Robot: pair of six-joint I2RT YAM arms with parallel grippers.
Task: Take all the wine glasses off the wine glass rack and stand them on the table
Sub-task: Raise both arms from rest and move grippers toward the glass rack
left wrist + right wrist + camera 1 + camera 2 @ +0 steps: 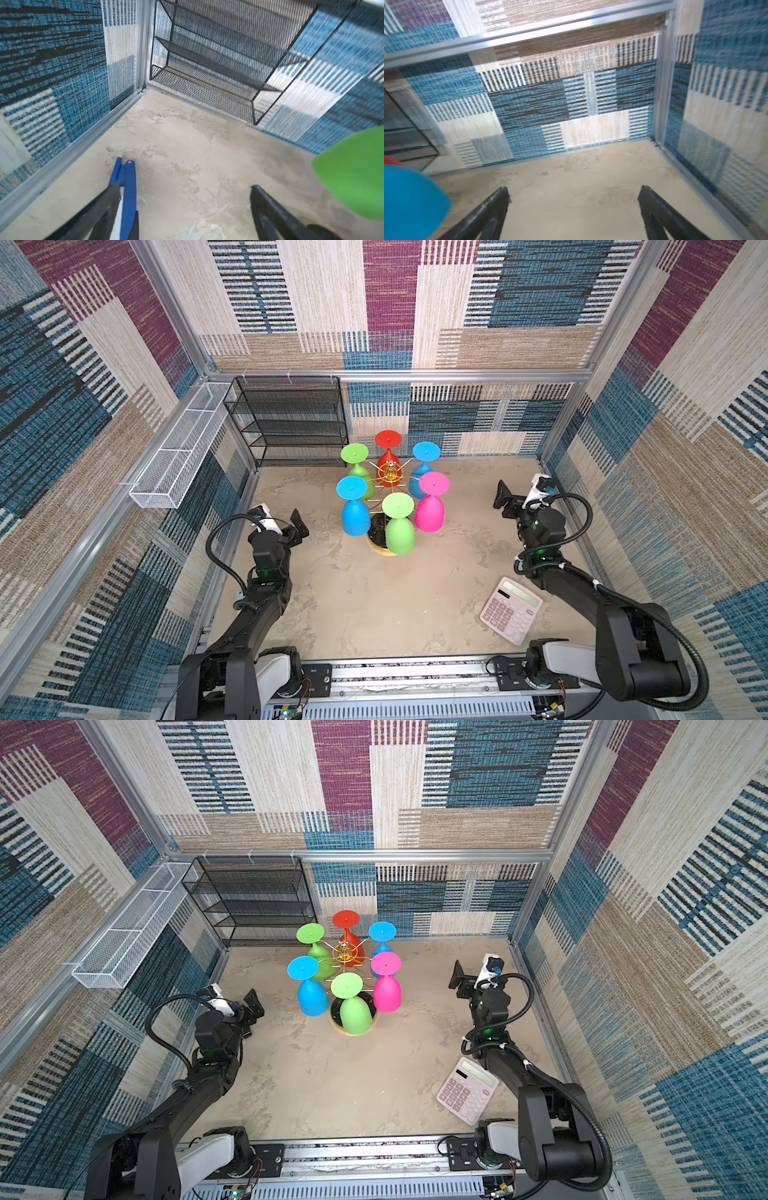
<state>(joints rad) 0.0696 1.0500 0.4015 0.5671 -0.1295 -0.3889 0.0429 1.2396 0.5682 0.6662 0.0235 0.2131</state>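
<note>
The right gripper moves up and toward the rack with a turn next, onto the pink foot disc's outer rim, since it sits clear of the wires.
The gold wire wine glass rack stands on the sandy floor in both top views. Several coloured wine glasses hang bowl-down from its arms: a near green one, blue, pink, and red at the back. My left gripper hovers open to the rack's left, with a green glass bowl blurred at the edge of its wrist view. My right gripper is open on the rack's right; a blue glass shows beside it. Neither gripper touches anything.
A black mesh shelf unit stands against the back wall, left of the rack. A white mesh basket hangs on the left wall. A pink calculator lies on the floor under the right arm. Carpeted walls close three sides.
</note>
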